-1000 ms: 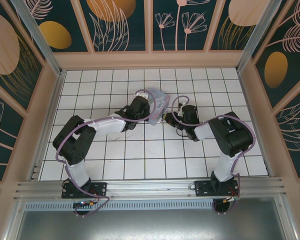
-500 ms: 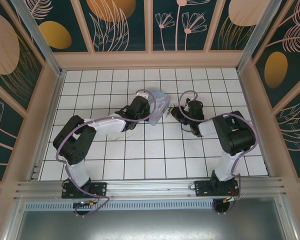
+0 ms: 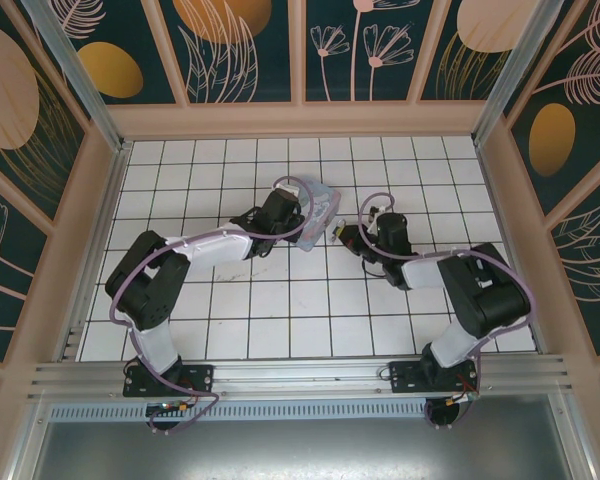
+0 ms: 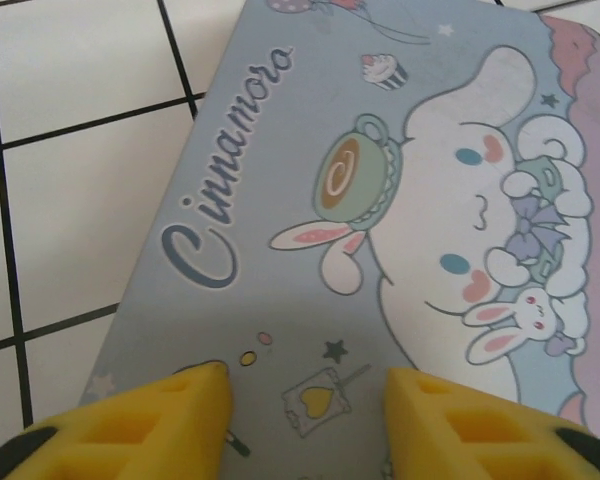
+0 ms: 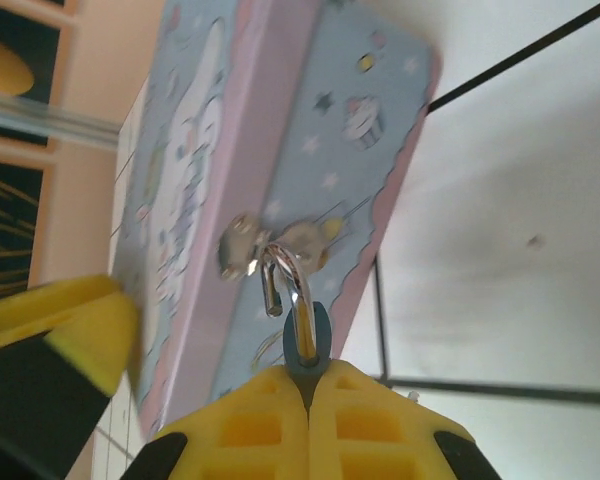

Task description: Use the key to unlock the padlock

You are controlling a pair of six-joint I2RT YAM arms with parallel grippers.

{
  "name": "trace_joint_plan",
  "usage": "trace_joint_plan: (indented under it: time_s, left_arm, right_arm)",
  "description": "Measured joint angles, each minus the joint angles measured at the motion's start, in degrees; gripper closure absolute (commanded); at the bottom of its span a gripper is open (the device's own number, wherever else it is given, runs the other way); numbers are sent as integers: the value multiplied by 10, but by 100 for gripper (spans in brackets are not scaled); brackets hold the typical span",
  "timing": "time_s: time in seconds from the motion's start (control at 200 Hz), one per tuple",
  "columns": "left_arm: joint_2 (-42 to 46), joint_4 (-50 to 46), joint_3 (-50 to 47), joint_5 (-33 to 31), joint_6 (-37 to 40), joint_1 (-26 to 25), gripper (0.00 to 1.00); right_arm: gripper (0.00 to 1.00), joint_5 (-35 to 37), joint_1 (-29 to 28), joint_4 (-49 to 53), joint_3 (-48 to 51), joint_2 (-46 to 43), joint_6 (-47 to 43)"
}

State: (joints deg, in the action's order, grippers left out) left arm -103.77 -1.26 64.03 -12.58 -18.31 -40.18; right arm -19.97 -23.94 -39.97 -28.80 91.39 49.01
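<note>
The shackle (image 5: 285, 270) of the padlock is open, so my right gripper will next pull the padlock back from the hasp and down, and let go of it on the tiles below.
The pale blue cartoon tin (image 4: 280, 150) lies under my left gripper (image 4: 305, 400), whose yellow fingers stand open just above its lid with nothing between them. In the right wrist view the padlock (image 5: 307, 335) has a dark teal body, and its silvery shackle (image 5: 285, 270) is open and free in front of the tin's metal hasp (image 5: 242, 240). One end of the shackle hangs free of the body. My right gripper (image 5: 308, 385) is shut on the padlock's body. From above, the right gripper (image 3: 345, 237) sits at the tin's (image 3: 320, 200) near right edge, and the left gripper (image 3: 298, 215) sits over it. The key is hidden.
White tiled floor (image 3: 280, 300) stretches around the tin, with dark teal, pale-framed walls (image 3: 300, 120) at the back and on both sides. The left gripper's yellow finger (image 5: 80, 330) shows beside the tin's lid in the right wrist view.
My left gripper's jaws have opened over the tin lid. The right arm's elbow has swung out toward the near right while its gripper stayed at the padlock.
</note>
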Motion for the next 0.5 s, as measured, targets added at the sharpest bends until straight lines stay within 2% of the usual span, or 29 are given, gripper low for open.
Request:
trace_joint_plan:
  time_s: [0.165,0.5]
  left_arm:
    - [17,-66,12,8,1,2,33]
    - [84,-186,27,19,-6,5,13]
  right_arm:
    - [100,9,-59,9,26,-38,4]
    - [100,57,-230,-6,80,-45,47]
